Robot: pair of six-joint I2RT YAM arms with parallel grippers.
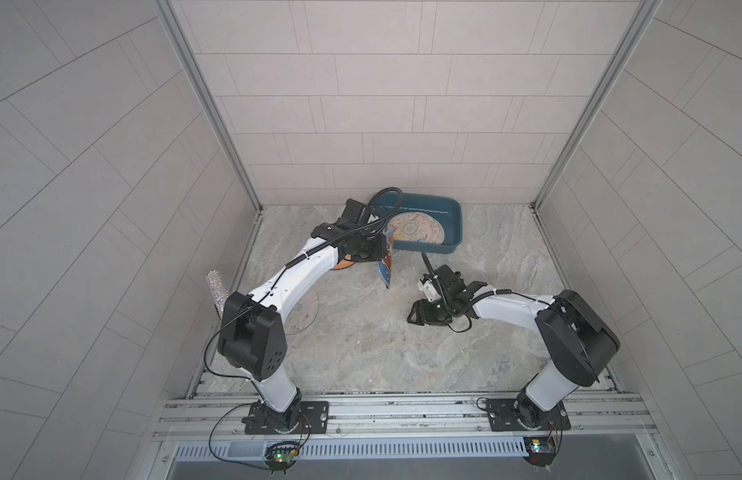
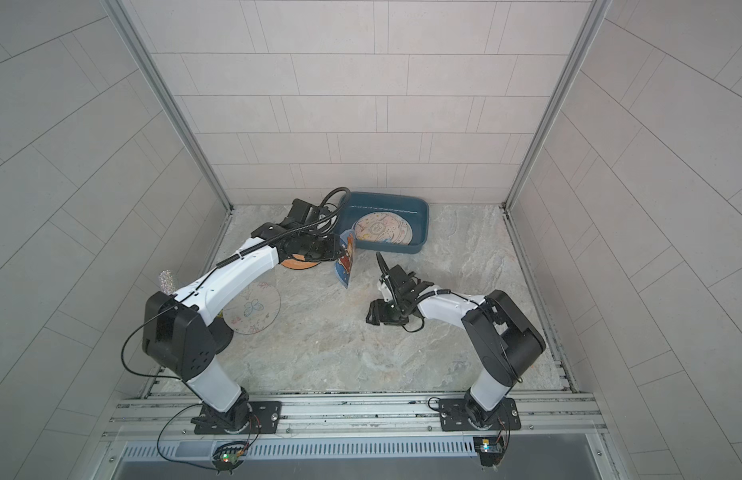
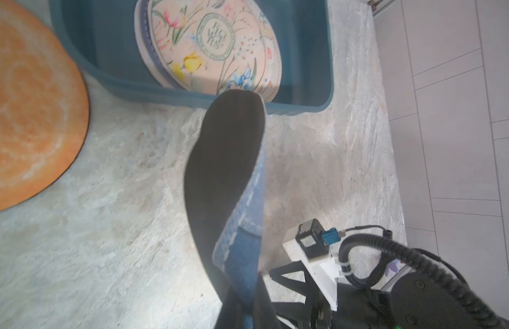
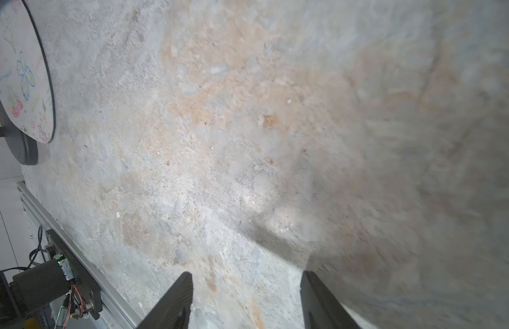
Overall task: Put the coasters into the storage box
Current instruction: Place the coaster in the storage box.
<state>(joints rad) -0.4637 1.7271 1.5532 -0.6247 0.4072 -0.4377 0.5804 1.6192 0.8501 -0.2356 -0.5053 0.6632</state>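
Observation:
My left gripper moves outward over the near rim of the box next, then down to release above the pink floral coaster (image 1: 415,227) (image 3: 213,42), as the blue coaster still hangs outside the box.
My left gripper (image 1: 379,249) (image 3: 246,296) is shut on the edge of a blue cartoon coaster (image 1: 386,266) (image 2: 346,262) (image 3: 224,171), which hangs on edge just in front of the near left corner of the dark teal storage box (image 1: 427,249) (image 2: 419,245) (image 3: 133,85). A pink floral coaster (image 1: 415,227) (image 2: 381,228) (image 3: 213,42) leans inside the box on top of others. An orange coaster (image 2: 298,262) (image 3: 28,114) lies partly under the left arm. A pale butterfly coaster (image 2: 252,309) (image 4: 22,74) lies nearer the left base. My right gripper (image 1: 415,316) (image 4: 246,276) is open over bare table, holding nothing.
A black round microphone base (image 4: 19,148) (image 2: 221,332) with a glittery microphone (image 1: 217,289) stands at the table's left edge beside the butterfly coaster. Tiled walls close in three sides. A metal rail (image 1: 402,409) runs along the front edge.

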